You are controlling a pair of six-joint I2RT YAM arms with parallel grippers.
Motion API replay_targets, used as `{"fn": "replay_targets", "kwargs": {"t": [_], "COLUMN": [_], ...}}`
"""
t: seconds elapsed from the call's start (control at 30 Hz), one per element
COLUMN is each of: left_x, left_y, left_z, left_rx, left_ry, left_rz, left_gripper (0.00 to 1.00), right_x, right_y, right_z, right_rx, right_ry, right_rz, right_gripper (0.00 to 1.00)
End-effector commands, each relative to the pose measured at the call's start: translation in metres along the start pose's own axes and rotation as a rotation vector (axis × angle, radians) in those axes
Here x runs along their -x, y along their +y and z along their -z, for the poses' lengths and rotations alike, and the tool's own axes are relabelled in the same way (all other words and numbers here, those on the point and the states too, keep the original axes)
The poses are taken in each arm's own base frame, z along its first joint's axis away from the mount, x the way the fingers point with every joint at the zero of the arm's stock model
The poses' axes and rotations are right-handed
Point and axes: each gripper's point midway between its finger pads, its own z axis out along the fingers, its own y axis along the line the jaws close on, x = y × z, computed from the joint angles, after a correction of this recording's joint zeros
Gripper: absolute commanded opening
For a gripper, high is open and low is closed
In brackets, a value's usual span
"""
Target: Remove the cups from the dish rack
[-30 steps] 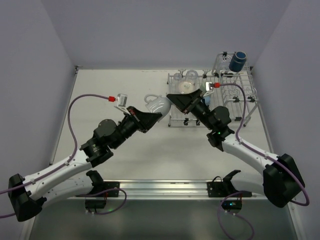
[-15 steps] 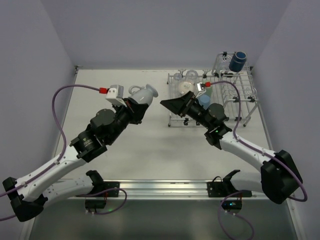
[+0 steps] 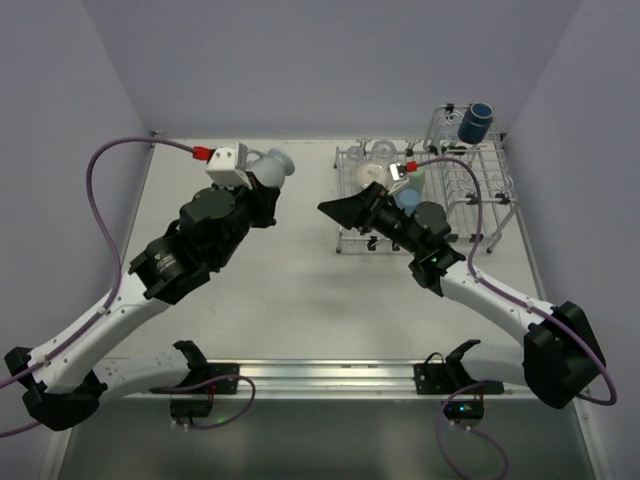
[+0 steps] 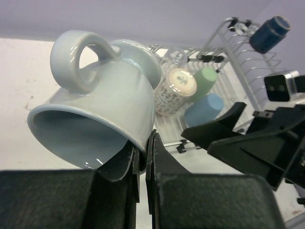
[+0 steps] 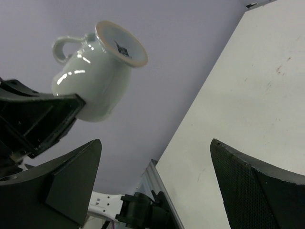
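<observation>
The mug hangs tilted, so the left gripper will next move outward and down, tilt its fingers downward and release the mug on the bare table beside the dish rack.
A whitish mug (image 3: 275, 166) hangs tilted above the back left of the table, my left gripper (image 3: 262, 190) shut on its rim. In the left wrist view the mug (image 4: 105, 105) has its handle up, its wall pinched between my left gripper's (image 4: 143, 145) jaws. My right gripper (image 3: 340, 208) is open and empty beside the left end of the dish rack (image 3: 492, 215). From the right wrist the mug (image 5: 97, 78) is to the upper left, apart from that open right gripper (image 5: 157, 176). The rack holds a pale green tumbler (image 3: 413, 180), a light blue tumbler (image 3: 405, 200), clear glasses (image 3: 381, 152) and a navy mug (image 3: 477, 122).
A patterned cup (image 4: 177, 87) lies in the rack beside the green tumbler (image 4: 204, 80). Purple cables loop off both wrists. Grey walls close in the table at the back and both sides. The arm bases sit on a rail (image 3: 320, 375) at the near edge.
My right gripper has opened wide and let go of the mug. My left arm has carried the mug up and to the back left, away from the rack.
</observation>
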Motion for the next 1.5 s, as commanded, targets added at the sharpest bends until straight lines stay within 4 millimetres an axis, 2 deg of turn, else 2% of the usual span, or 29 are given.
{"fn": "replay_targets", "kwargs": {"t": [0.0, 0.03, 0.07, 0.1, 0.13, 0.17, 0.2, 0.23, 0.27, 0.3, 0.33, 0.37, 0.4, 0.43, 0.47, 0.5, 0.53, 0.6, 0.7, 0.9, 1.27, 1.47], "left_x": [0.027, 0.016, 0.018, 0.01, -0.011, -0.002, -0.009, -0.034, -0.026, -0.039, -0.06, -0.045, -0.055, -0.08, -0.066, -0.088, -0.078, -0.092, -0.098, -0.119, -0.143, -0.142], "left_y": [0.013, 0.032, 0.028, 0.037, 0.046, 0.053, 0.062, 0.085, 0.08, 0.088, 0.1, 0.093, 0.1, 0.116, 0.112, 0.126, 0.123, 0.13, 0.134, 0.148, 0.159, 0.159], "left_z": [-0.017, -0.042, -0.052, -0.063, -0.086, -0.098, -0.111, -0.132, -0.142, -0.147, -0.166, -0.177, -0.18, -0.198, -0.203, -0.219, -0.228, -0.24, -0.249, -0.261, -0.28, -0.291], "left_rx": [0.097, 0.174, 0.135, 0.149, 0.17, 0.164, 0.178, 0.234, 0.207, 0.233, 0.257, 0.243, 0.268, 0.304, 0.311, 0.342, 0.334, 0.341, 0.335, 0.331, 0.32, 0.307], "left_ry": [-0.001, 0.059, 0.093, 0.144, 0.222, 0.235, 0.275, 0.373, 0.379, 0.448, 0.514, 0.49, 0.548, 0.622, 0.614, 0.67, 0.644, 0.668, 0.655, 0.702, 0.729, 0.705], "left_rz": [-0.084, -0.103, -0.096, -0.106, -0.126, -0.105, -0.107, -0.121, -0.123, -0.139, -0.165, -0.174, -0.19, -0.216, -0.225, -0.243, -0.24, -0.239, -0.232, -0.237, -0.264, -0.258], "left_gripper": [0.0, 0.0, 0.0, 0.0, 0.0, 0.0, 0.0, 0.0, 0.0, 0.0, 0.0, 0.0, 0.0, 0.0, 0.0, 0.0, 0.0, 0.0, 0.0, 0.0, 0.0, 0.0], "right_x": [0.006, 0.006, 0.008, 0.006, 0.0, 0.003, 0.001, -0.006, -0.005, -0.008, -0.013, -0.015, -0.012, -0.017, -0.016, -0.02, -0.021, -0.019, -0.026, -0.036, -0.037, -0.034], "right_y": [0.017, 0.018, 0.017, 0.016, 0.01, 0.019, 0.019, 0.012, 0.021, 0.019, 0.011, 0.011, 0.016, 0.011, 0.015, 0.009, 0.007, 0.006, -0.004, -0.014, -0.019, -0.015], "right_z": [0.004, 0.011, 0.014, 0.018, 0.024, 0.032, 0.037, 0.044, 0.052, 0.058, 0.065, 0.07, 0.078, 0.084, 0.09, 0.095, 0.098, 0.105, 0.113, 0.113, 0.109, 0.107], "right_rx": [0.016, -0.002, -0.021, -0.031, -0.063, -0.053, -0.066, -0.102, -0.094, -0.109, -0.147, -0.154, -0.15, -0.18, -0.173, -0.199, -0.21, -0.22, -0.253, -0.26, -0.275, -0.268], "right_ry": [-0.007, -0.006, -0.023, -0.022, -0.006, -0.025, -0.022, 0.005, 0.001, 0.009, 0.03, 0.035, 0.024, 0.046, 0.042, 0.06, 0.064, 0.046, 0.066, 0.097, 0.109, 0.105], "right_rz": [0.079, 0.088, 0.099, 0.118, 0.119, 0.135, 0.161, 0.166, 0.185, 0.214, 0.219, 0.23, 0.261, 0.265, 0.289, 0.292, 0.298, 0.317, 0.317, 0.297, 0.294, 0.308], "right_gripper": [0.99, 0.99, 0.99, 0.99, 0.99, 0.99, 0.99, 0.99, 0.99, 0.99, 0.99, 0.99, 0.99, 0.99, 0.99, 0.99, 0.99, 0.99, 0.99, 0.99, 0.99, 0.99]}}
